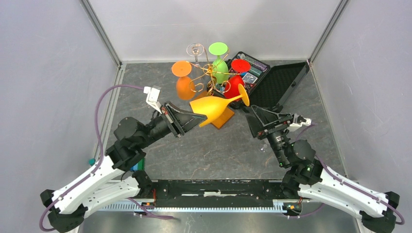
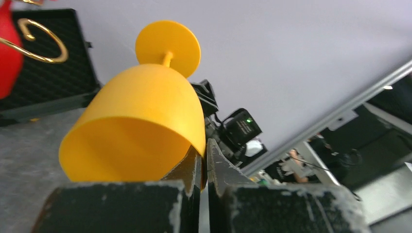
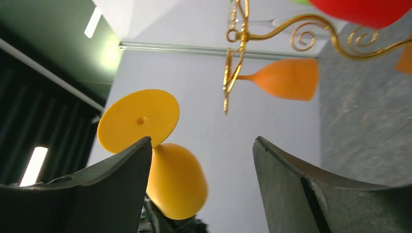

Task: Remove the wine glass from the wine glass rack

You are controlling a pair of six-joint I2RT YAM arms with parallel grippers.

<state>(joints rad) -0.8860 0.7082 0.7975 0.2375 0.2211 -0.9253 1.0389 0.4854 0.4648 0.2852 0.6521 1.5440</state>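
The glass lies sideways, so I should turn my left gripper to point down and lower it over the bare tabletop on the rack's near side to release.
A yellow wine glass lies on its side in the air, clear of the wine glass rack, its foot pointing right. My left gripper is shut on the bowl's rim. In the left wrist view the glass fills the middle and my left gripper pinches its rim wall. My right gripper stands open just right of the foot, touching nothing. The right wrist view has the glass past the left finger of my right gripper, with the gold rack above.
Orange, green, red and clear glasses hang on the rack, whose wooden base sits under the yellow glass. An open black case lies behind my right gripper. Grey walls close in on both sides.
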